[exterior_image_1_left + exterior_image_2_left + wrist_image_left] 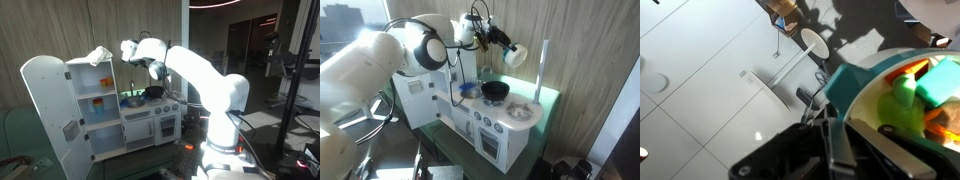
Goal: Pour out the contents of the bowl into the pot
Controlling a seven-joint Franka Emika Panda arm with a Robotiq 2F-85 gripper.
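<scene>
The tilted bowl needs to be leveled next by a turn of my gripper. I then need to lower it onto the stove top beside the black pot and release the bowl's rim, since there is clear room there.
My gripper is shut on the rim of a bowl, teal outside and white inside, and holds it tilted high above the toy stove. In the wrist view the bowl fills the right side, with green, orange and teal toy pieces still inside, and the jaws clamp its edge. The small black pot sits on the stove top below and slightly to the side of the bowl. It also shows under my gripper in an exterior view.
The white toy kitchen has its tall door swung open. A blue sink or dish sits beside the pot. A white cloth lies on top of the cabinet. A wooden wall stands behind.
</scene>
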